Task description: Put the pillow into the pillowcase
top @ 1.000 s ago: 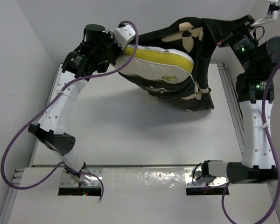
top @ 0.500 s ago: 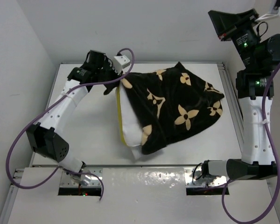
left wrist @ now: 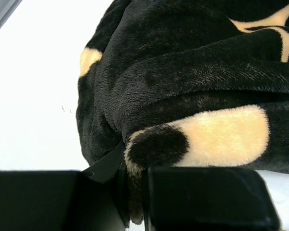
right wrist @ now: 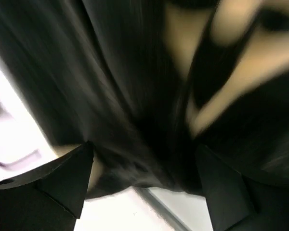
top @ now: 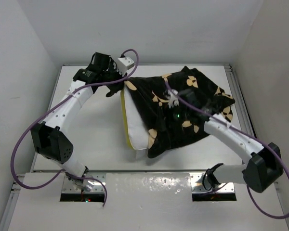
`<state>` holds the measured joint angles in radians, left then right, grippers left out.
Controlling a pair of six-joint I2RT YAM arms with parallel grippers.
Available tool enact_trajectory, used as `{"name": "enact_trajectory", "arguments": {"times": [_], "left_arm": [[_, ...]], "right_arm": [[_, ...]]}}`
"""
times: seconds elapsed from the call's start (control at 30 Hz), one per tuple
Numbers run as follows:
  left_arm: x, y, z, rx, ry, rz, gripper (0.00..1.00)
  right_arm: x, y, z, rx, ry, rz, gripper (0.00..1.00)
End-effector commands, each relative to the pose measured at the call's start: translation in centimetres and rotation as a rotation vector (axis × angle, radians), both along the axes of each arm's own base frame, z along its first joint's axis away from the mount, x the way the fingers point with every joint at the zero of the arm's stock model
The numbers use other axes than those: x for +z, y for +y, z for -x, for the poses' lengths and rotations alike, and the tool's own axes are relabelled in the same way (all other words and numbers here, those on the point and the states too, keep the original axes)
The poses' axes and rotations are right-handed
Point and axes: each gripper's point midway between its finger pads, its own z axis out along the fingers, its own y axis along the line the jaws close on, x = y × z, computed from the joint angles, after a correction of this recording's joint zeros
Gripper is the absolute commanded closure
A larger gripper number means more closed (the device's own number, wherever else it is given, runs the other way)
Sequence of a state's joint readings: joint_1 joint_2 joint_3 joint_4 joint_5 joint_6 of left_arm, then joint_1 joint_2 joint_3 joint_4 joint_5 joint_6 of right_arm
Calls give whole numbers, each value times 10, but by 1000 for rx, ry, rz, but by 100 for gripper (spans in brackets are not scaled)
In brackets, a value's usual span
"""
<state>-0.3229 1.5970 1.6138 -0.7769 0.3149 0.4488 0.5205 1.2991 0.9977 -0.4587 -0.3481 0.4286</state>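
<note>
My right gripper moves back and down onto the pillowcase's near edge (top: 175,144) (right wrist: 147,179) next and closes there, because the pillow's cream end sticks out of the pillowcase's opening.
The pillowcase (top: 188,113), black with tan flowers, lies on the table and covers most of the pillow. The pillow's cream end (top: 135,127) and yellow side band stick out at its left opening. My left gripper (left wrist: 137,202) is shut on the pillowcase (left wrist: 192,82) at its back-left corner hem, seen at the back left in the top view (top: 116,82). My right arm reaches over the middle of the pillowcase, wrist (top: 176,101) low above it. The right gripper (right wrist: 144,149) is open, its fingers wide apart just over the blurred black fabric (right wrist: 135,72), holding nothing.
A bare white tabletop (top: 91,139) surrounds the bundle, with white walls close on the left, back and right. A metal rail (top: 241,103) runs along the table's right edge. The left arm's purple cable (top: 130,53) loops above the back-left corner.
The pillow and pillowcase dropped from the air onto the table. The right gripper let go, opened, and swung from high at the back right down over the pillowcase. The left keeps its grip.
</note>
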Motion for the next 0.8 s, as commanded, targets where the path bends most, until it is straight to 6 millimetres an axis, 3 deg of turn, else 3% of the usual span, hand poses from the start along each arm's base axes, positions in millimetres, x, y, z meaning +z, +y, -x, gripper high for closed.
{"name": "enact_trajectory", "arguments": {"times": [0.0, 0.2, 0.3, 0.4, 0.43, 0.53, 0.57, 0.63, 0.67, 0.73, 0.77], "left_arm": [[59, 5, -14, 52, -154, 78, 100], [64, 11, -15, 66, -165, 67, 100], [63, 12, -15, 73, -162, 70, 100], [60, 12, -15, 72, -153, 70, 100], [61, 12, -15, 75, -156, 68, 100], [61, 16, -16, 88, -162, 55, 100], [61, 18, -17, 94, -164, 52, 100], [66, 26, -19, 114, -182, 36, 100], [67, 31, -20, 128, -189, 27, 100], [78, 47, -28, 184, -224, 1, 100], [81, 55, -31, 208, -234, -10, 100]], "right_arm": [[-8, -11, 13, -6, -143, 14, 14], [-53, 7, 48, 25, -67, -22, 11], [-71, 13, 59, 10, -40, -29, 15], [-64, 28, 57, -2, -59, -135, 39], [-60, 33, 56, 1, -69, -158, 60], [-43, 37, 49, -24, -92, -193, 95], [-25, 37, 44, -38, -138, -224, 100], [6, 33, 30, -80, -231, -261, 100], [33, 29, 27, -100, -287, -302, 100], [66, 13, 12, -166, -352, -319, 100], [107, 8, 3, -184, -436, -353, 100]]}}
